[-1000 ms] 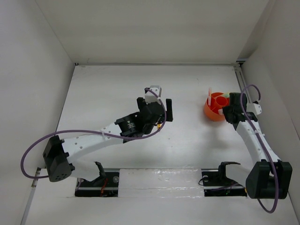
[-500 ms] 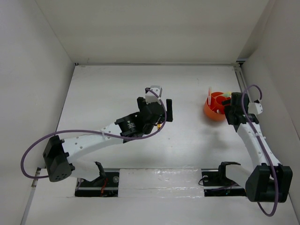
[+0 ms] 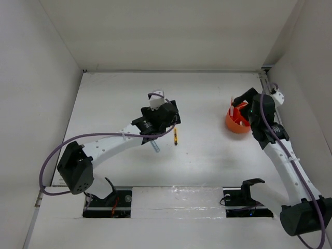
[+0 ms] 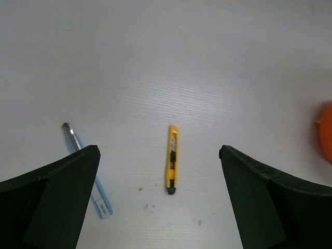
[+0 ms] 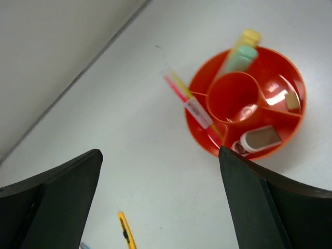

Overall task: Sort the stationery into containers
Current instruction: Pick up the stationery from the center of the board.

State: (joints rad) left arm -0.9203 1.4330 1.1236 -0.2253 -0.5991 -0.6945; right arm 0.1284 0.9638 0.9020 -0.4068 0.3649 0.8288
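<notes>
Next, my left gripper lowers back onto the blue utility knife's near end and turns to straddle it. The knife lies slanted under one fingertip, outside the gap.
The round orange tub [image 5: 296, 78] holds a pale yellow marker [image 5: 250, 36], a pale green marker [image 5: 241, 56], a red pen [image 5: 190, 101] leaning over its rim, a tan eraser [image 5: 292, 101] and a grey-pink piece [image 5: 262, 139]. My right gripper [image 5: 160, 151] hangs open and empty above the table beside the tub [image 3: 234, 124]. A yellow-black cutter [image 4: 172, 165] and a blue pen [image 4: 89, 174] lie on the table. My left gripper [image 4: 158, 150] is open above them, with the cutter [image 3: 176, 136] between its fingers' line and the blue pen [image 3: 154, 146] under the left finger.
White walls enclose the table on the left, back and right; the tub stands close to the right wall [image 3: 301, 78]. The edge of the tub [image 4: 327, 132] shows at the right of the left wrist view.
My right gripper opened, let go of the grey-pink piece in the tub and drew back upward. My left arm swung left, uncovering the blue pen and the cutter.
</notes>
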